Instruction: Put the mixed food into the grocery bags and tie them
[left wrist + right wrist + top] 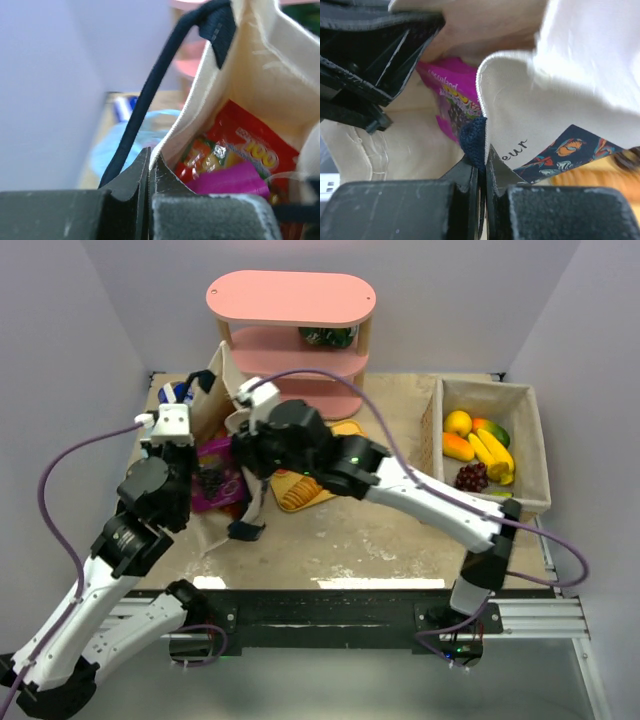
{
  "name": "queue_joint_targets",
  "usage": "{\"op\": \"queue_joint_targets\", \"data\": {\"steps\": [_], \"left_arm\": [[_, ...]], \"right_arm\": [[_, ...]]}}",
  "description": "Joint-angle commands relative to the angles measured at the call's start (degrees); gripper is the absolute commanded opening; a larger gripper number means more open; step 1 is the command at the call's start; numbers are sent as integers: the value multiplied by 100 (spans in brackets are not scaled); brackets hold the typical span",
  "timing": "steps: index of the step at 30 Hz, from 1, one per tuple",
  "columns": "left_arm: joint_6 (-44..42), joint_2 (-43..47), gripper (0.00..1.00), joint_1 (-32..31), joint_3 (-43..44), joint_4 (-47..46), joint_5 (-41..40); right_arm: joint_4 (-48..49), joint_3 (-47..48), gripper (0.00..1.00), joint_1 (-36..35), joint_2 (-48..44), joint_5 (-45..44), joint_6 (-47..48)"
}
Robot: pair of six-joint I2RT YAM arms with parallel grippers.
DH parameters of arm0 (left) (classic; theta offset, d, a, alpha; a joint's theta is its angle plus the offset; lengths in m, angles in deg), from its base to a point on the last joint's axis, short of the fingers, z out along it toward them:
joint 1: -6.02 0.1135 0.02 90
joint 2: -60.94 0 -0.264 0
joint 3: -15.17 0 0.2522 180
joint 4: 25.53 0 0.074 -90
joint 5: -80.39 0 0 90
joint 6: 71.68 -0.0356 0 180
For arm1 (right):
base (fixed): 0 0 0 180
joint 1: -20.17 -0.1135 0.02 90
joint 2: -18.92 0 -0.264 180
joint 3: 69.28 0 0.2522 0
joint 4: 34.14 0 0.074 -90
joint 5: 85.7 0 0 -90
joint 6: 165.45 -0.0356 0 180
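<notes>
The bag [226, 368] hangs from both grippers before the light-blue plastic bag, so the robot's right gripper next needs to help the left gripper carry it to the left and lower it, and then let go of its rim.
A cream cloth bag [226, 368] with navy handles hangs open from both my grippers at the back left. My left gripper [149, 159] is shut on its rim [176, 131], beside a navy handle [150, 85]. My right gripper [484, 156] is shut on the opposite rim, on the navy strap end [474, 140]. Inside the bag lie a red snack packet [245, 145] and a magenta packet [235, 181], which also shows in the right wrist view [451, 97]. A purple packet [213, 482] shows between the arms. A blurred light-blue shape [114, 147] lies behind the bag. Bananas [493, 452] are in the basket.
A cloth-lined wicker basket [532, 445] with fruit stands at the right. A sliced loaf [296, 490] lies mid-table. A pink shelf [290, 298] stands at the back. A blue-and-white can [177, 393] lies at the far left. My left gripper's black fingers [375, 47] are close to my right gripper.
</notes>
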Motion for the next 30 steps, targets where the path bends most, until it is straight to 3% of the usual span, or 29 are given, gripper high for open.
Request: {"op": "queue_joint_targets", "data": {"steps": [1,5,8,14,18,21,22,25,27,30], "left_arm": [[-1545,599,0,-13,-454,-2166,-1998],[-3212,1030,0,-22,-938,-3511,-2590],[-3866,1267,0,-13,-1184,-4330,-2688],[-4596,1593,0,-13,-1825,-5218,-2687],[-4536,1769,0,-5,-2221,-5280,-2722],[-4501,1848,19,-13,-2292,-5202,-2801],[-4483,1875,40,-5,-2283,-5175,-2802],[-4431,1954,69,-4,-2161,-5096,-2793],[-4317,1980,74,-5,-1977,-4930,-2784],[-4001,2016,80,-13,-1740,-4545,-2600]], "right_arm": [[1904,1208,0,-510,975,1435,500],[2160,2306,0,-836,2397,1939,765],[2501,2783,0,-986,2822,2123,713],[3013,2748,0,-986,3385,2159,449],[3013,2827,0,-978,3666,2176,352],[3364,2513,0,-986,3623,2168,229],[3460,2424,0,-978,3571,2159,151],[3575,2344,0,-978,3622,2124,54],[3584,2344,0,-978,3675,2123,1],[3637,2343,17,-978,3763,2176,-78]]}}
